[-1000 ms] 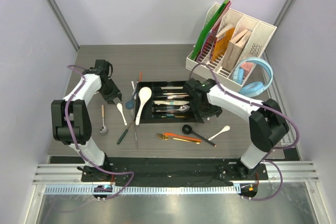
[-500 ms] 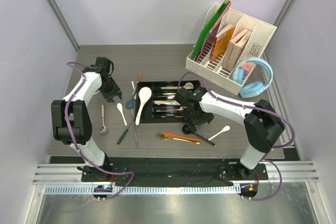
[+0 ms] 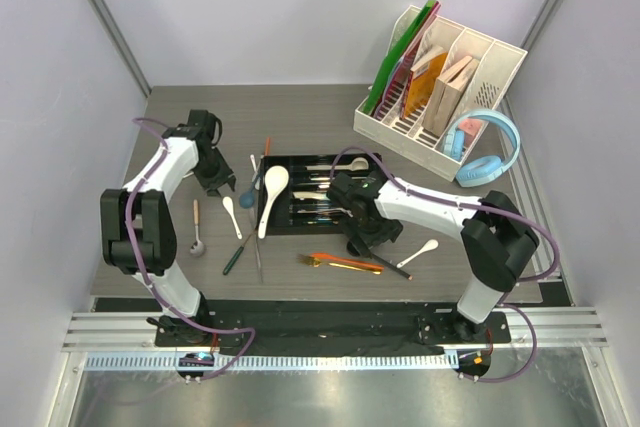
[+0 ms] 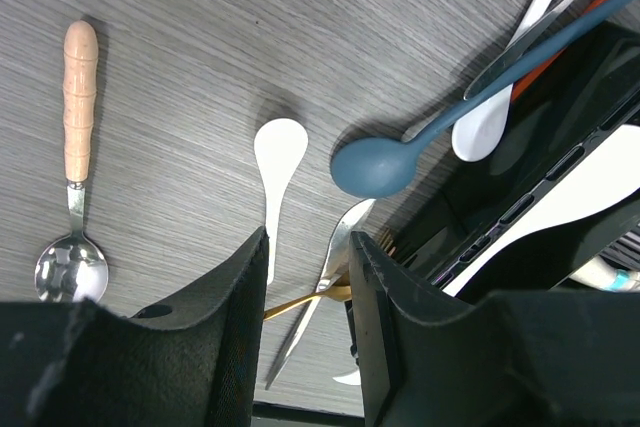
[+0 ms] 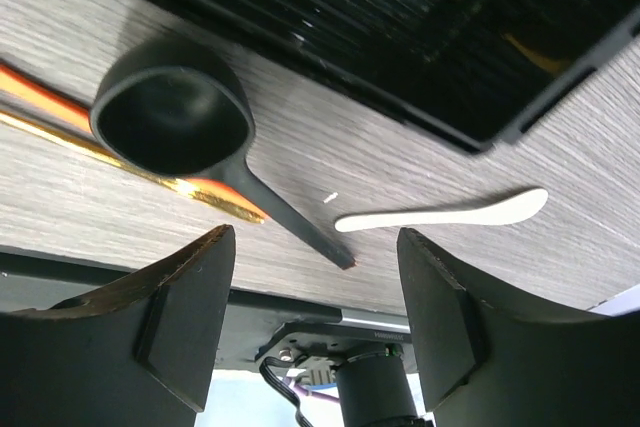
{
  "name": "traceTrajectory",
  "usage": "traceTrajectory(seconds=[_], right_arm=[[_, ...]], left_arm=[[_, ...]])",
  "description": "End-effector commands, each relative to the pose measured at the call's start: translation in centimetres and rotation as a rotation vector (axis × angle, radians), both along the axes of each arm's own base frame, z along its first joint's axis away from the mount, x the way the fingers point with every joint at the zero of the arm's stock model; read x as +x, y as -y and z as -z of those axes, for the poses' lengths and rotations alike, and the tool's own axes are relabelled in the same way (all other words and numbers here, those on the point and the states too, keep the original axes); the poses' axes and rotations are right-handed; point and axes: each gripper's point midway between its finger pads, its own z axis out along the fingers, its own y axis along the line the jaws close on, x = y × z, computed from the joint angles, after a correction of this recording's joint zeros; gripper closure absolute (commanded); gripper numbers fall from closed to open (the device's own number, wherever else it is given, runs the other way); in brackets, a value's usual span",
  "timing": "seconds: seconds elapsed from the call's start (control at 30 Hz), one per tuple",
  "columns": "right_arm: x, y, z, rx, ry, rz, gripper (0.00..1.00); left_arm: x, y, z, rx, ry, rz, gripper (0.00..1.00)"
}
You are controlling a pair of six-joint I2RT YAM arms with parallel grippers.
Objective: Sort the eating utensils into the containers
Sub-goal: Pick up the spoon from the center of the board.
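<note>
The black scoop spoon (image 5: 170,117) lies below, so next I need to lower my right gripper to the spoon's handle near the bowl and close.
The black cutlery tray (image 3: 300,222) lies mid-table with several steel utensils in it. A large white ceramic spoon (image 3: 270,197) lies across its left end. My left gripper (image 3: 215,185) is open and empty, left of the tray, above a blue spoon (image 4: 372,167), a small white spoon (image 4: 277,152) and a wooden-handled steel spoon (image 4: 78,97). My right gripper (image 3: 365,239) is open and empty, just in front of the tray's near edge (image 5: 420,37), over a black scoop spoon (image 5: 170,117). A white spoon (image 5: 450,215) lies to its right.
Orange chopsticks and a gold fork (image 3: 340,262) lie near the front edge. A steel knife and a dark-green-handled utensil lie front left. A white file organiser (image 3: 440,87) and light-blue headphones (image 3: 485,147) stand at the back right.
My right gripper has moved from over the tray's right end toward the near side, to above the black scoop spoon. The left arm has barely moved.
</note>
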Motion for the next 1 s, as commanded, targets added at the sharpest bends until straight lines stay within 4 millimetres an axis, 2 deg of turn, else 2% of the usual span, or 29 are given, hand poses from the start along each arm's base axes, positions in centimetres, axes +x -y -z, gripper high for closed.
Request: traceTrajectory(seconds=[0.0, 0.23, 0.4, 0.47, 0.5, 0.57, 0.63, 0.7, 0.77, 0.8, 0.9, 0.97], right_arm=[[1.0, -1.5, 0.2, 0.03, 0.003, -0.042, 0.29], [1.2, -2.1, 0.9, 0.035, -0.02, -0.058, 0.29], [1.4, -2.2, 2.5, 0.008, -0.047, -0.051, 0.32], [1.6, -2.3, 2.8, 0.014, -0.056, -0.046, 0.37], [1.5, -2.1, 3.1, 0.012, -0.069, -0.035, 0.44], [1.5, -2.1, 3.4, 0.025, -0.083, -0.021, 0.51], [1.5, -2.0, 3.5, 0.041, -0.095, -0.004, 0.62], [1.5, -2.0, 3.5, 0.051, -0.095, 0.004, 0.8], [1.5, -2.0, 3.3, 0.055, -0.092, 0.005, 0.88], [1.5, -1.9, 3.4, 0.053, -0.092, 0.005, 0.97], [1.5, -1.9, 3.0, 0.052, -0.096, 0.007, 0.99], [1.6, -2.0, 2.1, 0.055, -0.097, 0.007, 0.99]], left_arm=[[0.7, 0.0, -0.8, 0.019, 0.014, 0.002, 0.61], [0.9, 0.3, -1.2, 0.033, 0.002, 0.03, 0.61], [1.6, 0.8, -1.8, 0.037, 0.015, 0.049, 0.61], [1.6, 0.9, -1.9, 0.038, 0.01, 0.055, 0.61], [1.6, 1.0, -2.0, 0.039, 0.01, 0.059, 0.61], [1.5, 1.0, -2.1, 0.042, 0.01, 0.064, 0.61], [1.4, 1.1, -1.9, 0.041, 0.004, 0.068, 0.61], [1.5, 1.2, -1.8, 0.04, 0.001, 0.068, 0.61], [1.4, 1.3, -1.7, 0.041, -0.002, 0.073, 0.61], [1.5, 1.3, -1.7, 0.039, -0.002, 0.073, 0.61], [1.6, 1.5, -1.5, 0.035, -0.004, 0.076, 0.61], [1.8, 1.4, -1.5, 0.038, -0.002, 0.075, 0.62]])
